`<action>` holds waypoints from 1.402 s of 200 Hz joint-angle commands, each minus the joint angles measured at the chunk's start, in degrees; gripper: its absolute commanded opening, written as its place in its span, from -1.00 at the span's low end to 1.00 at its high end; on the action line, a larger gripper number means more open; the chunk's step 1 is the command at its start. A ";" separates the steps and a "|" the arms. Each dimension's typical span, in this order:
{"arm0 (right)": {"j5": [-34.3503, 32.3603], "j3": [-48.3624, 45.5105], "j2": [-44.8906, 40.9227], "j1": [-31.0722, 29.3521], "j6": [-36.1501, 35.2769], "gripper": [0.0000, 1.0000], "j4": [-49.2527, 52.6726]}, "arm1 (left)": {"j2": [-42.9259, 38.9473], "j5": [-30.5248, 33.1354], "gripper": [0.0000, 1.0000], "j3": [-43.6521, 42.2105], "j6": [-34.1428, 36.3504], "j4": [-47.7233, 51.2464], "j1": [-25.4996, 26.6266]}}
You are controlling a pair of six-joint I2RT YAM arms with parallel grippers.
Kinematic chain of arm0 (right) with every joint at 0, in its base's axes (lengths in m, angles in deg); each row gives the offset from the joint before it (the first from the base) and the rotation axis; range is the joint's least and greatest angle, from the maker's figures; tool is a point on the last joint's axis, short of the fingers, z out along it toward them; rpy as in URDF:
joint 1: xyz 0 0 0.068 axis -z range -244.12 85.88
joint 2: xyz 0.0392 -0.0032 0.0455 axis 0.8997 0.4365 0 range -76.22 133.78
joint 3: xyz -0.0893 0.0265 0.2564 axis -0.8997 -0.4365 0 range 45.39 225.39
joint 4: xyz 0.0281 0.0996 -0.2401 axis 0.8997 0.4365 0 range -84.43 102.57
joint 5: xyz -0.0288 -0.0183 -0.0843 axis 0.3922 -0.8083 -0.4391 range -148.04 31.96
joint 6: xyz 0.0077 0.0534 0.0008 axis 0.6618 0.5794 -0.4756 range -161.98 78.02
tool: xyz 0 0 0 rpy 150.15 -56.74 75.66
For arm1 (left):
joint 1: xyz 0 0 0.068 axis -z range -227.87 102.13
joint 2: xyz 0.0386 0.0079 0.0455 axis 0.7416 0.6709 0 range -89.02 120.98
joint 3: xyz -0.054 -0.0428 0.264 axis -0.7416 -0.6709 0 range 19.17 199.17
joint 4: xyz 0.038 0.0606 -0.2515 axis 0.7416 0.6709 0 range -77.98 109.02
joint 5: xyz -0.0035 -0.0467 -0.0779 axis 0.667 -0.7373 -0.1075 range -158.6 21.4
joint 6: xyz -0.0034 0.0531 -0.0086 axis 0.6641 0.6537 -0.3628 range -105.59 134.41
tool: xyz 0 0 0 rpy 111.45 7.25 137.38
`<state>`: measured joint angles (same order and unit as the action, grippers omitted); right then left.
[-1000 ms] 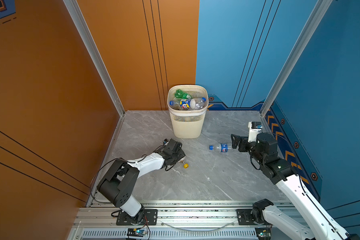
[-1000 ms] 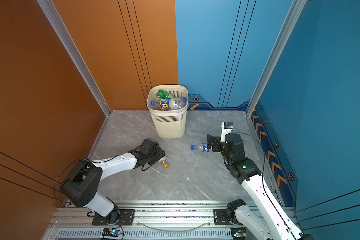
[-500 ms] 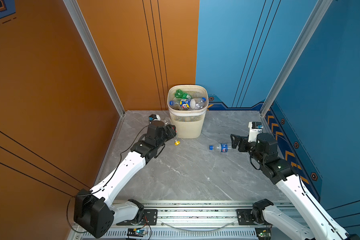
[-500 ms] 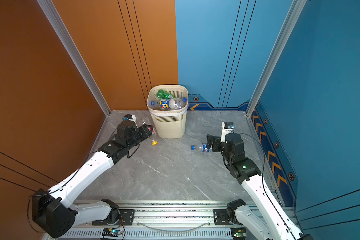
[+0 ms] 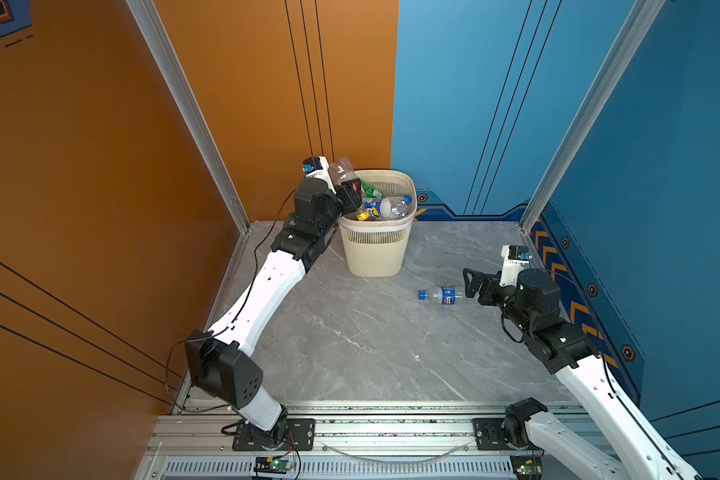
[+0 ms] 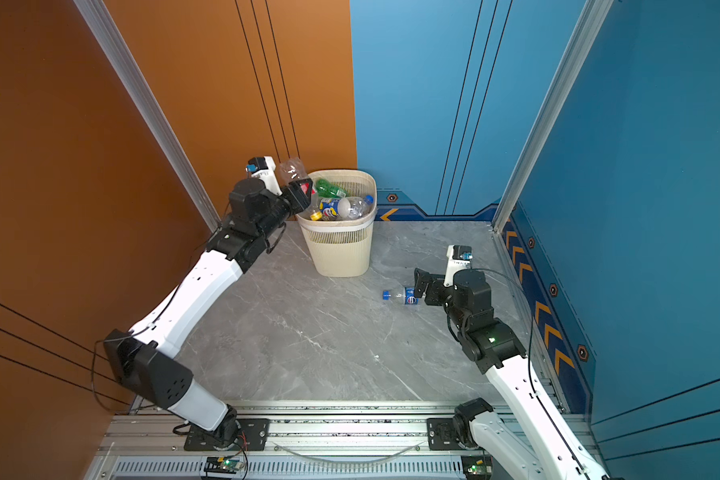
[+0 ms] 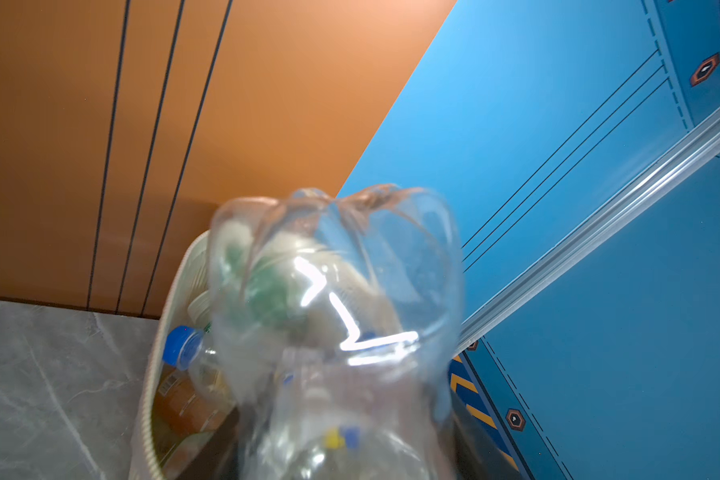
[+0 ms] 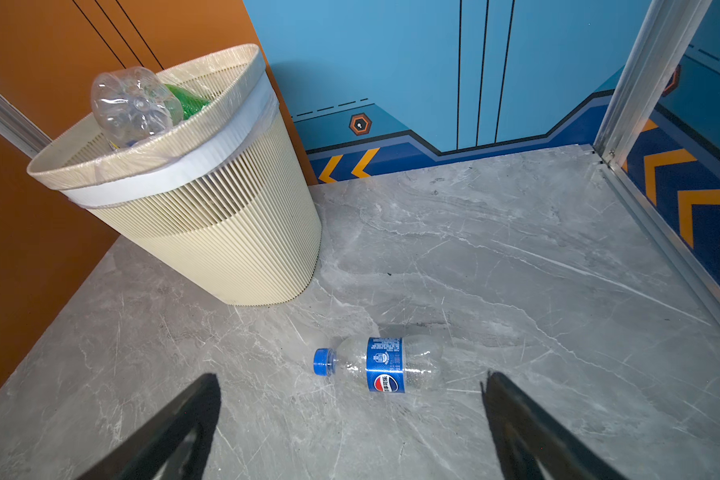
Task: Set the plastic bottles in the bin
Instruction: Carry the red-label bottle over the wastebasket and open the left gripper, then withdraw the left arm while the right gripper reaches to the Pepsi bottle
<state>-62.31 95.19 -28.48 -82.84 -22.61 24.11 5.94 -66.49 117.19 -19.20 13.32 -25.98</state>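
Note:
My left gripper should move outward over the far part of the bin's opening (image 5: 388, 182) and let go of the clear bottle, because bottles crowd the near part of the opening.
The cream slatted bin (image 5: 375, 253) (image 6: 341, 249) (image 8: 208, 232) stands at the back and holds several plastic bottles, among them a green one (image 5: 371, 191) and a blue-capped clear one (image 5: 400, 205). My left gripper (image 5: 352, 195) (image 6: 302, 193) is shut on a clear bottle (image 5: 341, 170) (image 7: 333, 291) (image 8: 132, 108), held base up over the bin's left rim. That bottle shows between the jaws in the left wrist view. A clear blue-labelled bottle (image 5: 443, 295) (image 6: 404, 296) (image 8: 385, 365) lies on the floor. My right gripper (image 5: 468, 283) (image 8: 351, 375) is open just behind the bottle's base.
The grey marble floor (image 5: 371, 345) is closed in by an orange wall (image 5: 80, 187) on the left and blue walls (image 5: 661, 166) at the back and right. An aluminium rail (image 5: 371, 419) carrying both arm bases runs along the front.
My left arm has risen from the floor and swung back to the bin's rim, carrying the clear bottle. The right arm and the blue-labelled bottle have not moved.

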 commanded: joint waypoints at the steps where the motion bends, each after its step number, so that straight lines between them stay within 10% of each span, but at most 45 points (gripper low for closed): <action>1: 0.42 -1.01 -1.23 0.28 1.36 0.99 1.76 | 5.33 -2.88 -0.05 7.19 1.44 -2.90 -0.95; 143: -0.10 -1.99 -3.27 0.70 2.27 0.99 2.89 | 40.92 -6.38 0.14 56.26 -1.55 12.91 -1.81; 163: -0.14 -1.94 -3.07 0.88 2.17 0.99 2.82 | 39.85 -6.73 0.99 54.59 -1.10 14.34 -2.01; 237: 1.01 -1.19 -0.03 1.14 4.53 0.99 2.49 | 25.85 -10.25 0.95 43.74 1.15 15.19 -5.54; 280: -0.43 -0.76 4.11 1.18 11.50 0.99 6.13 | 5.03 -7.66 0.95 15.59 7.52 6.19 -5.88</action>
<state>-62.31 93.66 -26.55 -82.10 -16.75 26.56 22.68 -75.04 145.71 -16.75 26.52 -32.14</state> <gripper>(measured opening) 0.995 0.976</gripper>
